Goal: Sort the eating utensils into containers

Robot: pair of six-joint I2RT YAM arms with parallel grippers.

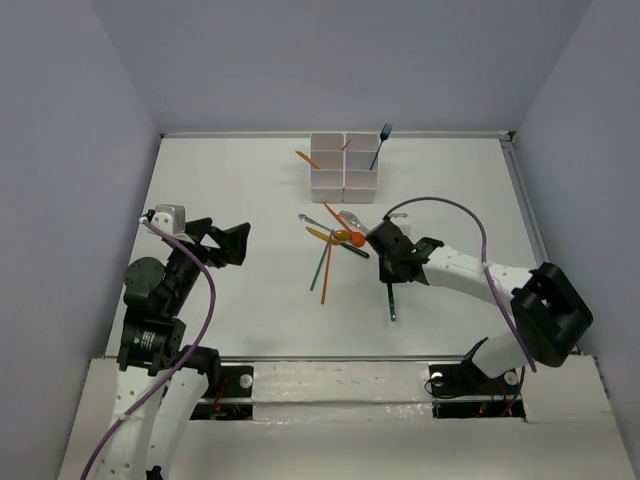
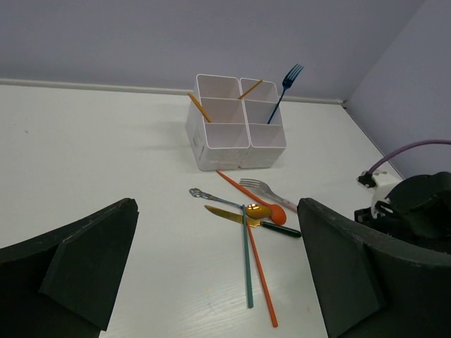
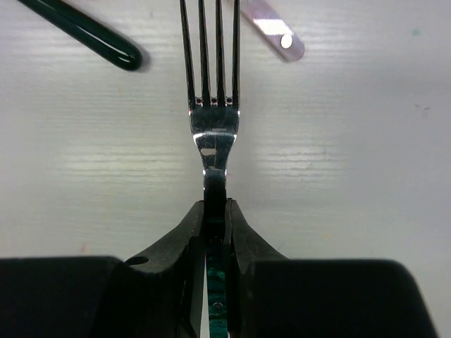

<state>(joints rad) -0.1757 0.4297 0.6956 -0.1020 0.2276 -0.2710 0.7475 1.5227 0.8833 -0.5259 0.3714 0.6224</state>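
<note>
I will next lift the fork in my right gripper outward, tilt it so its tines point up and lower it beside the blue fork (image 1: 381, 143) in a white container at the back.
My right gripper (image 1: 386, 256) (image 3: 215, 209) is shut on the neck of a silver fork (image 3: 211, 127) with a dark green handle (image 1: 391, 303), low over the table just right of the utensil pile. The pile holds an orange spoon (image 1: 353, 238) (image 2: 275, 211), a teal stick (image 2: 246, 260), an orange stick (image 2: 262, 282), a gold knife (image 2: 229, 215) and a silver fork (image 2: 262, 189). The white containers (image 1: 344, 178) (image 2: 225, 144) stand at the back, holding a blue fork (image 1: 381, 143) (image 2: 285, 88) and orange sticks (image 2: 199, 107). My left gripper (image 1: 226, 243) (image 2: 218, 274) is open and empty, left of the pile.
A dark green handle end (image 3: 99, 39) and a pale silver-pink handle end (image 3: 275, 34) lie just beyond the held fork's tines. The table's raised wall (image 1: 520, 190) runs along the right side and the back. A purple cable (image 1: 470, 215) arcs over the right arm.
</note>
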